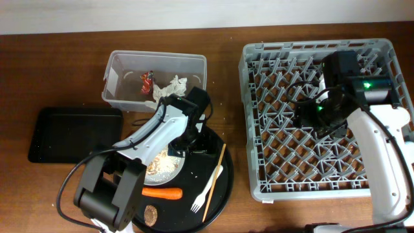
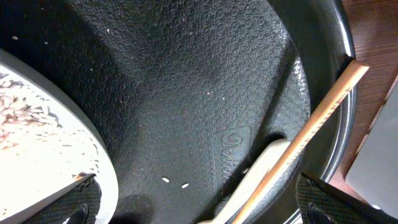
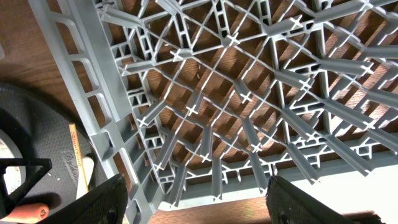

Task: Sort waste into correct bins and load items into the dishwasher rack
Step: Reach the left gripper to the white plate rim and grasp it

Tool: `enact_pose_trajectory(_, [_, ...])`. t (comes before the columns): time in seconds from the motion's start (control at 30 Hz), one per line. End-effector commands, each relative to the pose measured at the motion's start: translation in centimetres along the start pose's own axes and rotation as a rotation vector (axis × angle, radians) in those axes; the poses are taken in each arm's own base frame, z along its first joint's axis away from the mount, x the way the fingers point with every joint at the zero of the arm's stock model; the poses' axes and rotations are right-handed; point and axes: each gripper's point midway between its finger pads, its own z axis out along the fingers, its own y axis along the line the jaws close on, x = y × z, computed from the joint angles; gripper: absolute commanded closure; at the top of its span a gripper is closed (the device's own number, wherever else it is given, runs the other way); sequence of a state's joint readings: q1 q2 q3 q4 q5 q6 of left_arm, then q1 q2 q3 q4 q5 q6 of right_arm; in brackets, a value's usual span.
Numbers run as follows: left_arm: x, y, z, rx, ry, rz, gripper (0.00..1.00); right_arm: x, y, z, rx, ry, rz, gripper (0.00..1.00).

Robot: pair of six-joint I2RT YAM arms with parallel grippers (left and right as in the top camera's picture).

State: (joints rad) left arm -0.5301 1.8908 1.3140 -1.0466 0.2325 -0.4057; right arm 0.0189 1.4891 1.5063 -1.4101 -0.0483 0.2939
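Note:
The robot's left gripper will next go down with its open fingers on both sides of the white plate's rim (image 1: 182, 165) (image 2: 106, 168), which is between them to the left in the wrist view, and then close.
My left gripper (image 1: 187, 139) (image 2: 199, 205) is open and empty, low over the round black tray (image 1: 223, 188), with one finger at the rim of the white plate (image 1: 162, 167) (image 2: 37, 155) that carries rice scraps (image 2: 18, 112). The wooden stick (image 1: 215, 181) (image 2: 323, 109) and white fork (image 1: 207, 191) (image 2: 261, 168) lie on that tray's right side. The carrot (image 1: 162, 192) and brown lump (image 1: 151, 213) lie at its front. My right gripper (image 1: 309, 116) (image 3: 196, 199) is open and empty above the grey rack (image 1: 272, 162) (image 3: 106, 124). The bowl and cups are out of view.
The clear tub (image 1: 116, 65) at the back left holds the red wrapper (image 1: 147, 82) and white tissue (image 1: 171, 87). The shallow black rectangular tray (image 1: 74, 133) sits left of the round tray. The rack's near-left wall stands close to the round tray.

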Motion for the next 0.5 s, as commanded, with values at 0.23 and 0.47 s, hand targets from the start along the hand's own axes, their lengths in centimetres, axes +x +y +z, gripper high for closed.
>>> enact_pose_trajectory(0.23, [-0.1,1.2,3.0,-0.017,-0.031,-0.018,0.01,0.3,-0.6,-0.2,0.021,0.0,0.004,0.25])
enact_pose_trajectory(0.47, [-0.5,2.3,3.3,-0.068,-0.058,-0.015,0.01,0.3,-0.6,-0.2,0.021,0.001,0.005,0.25])
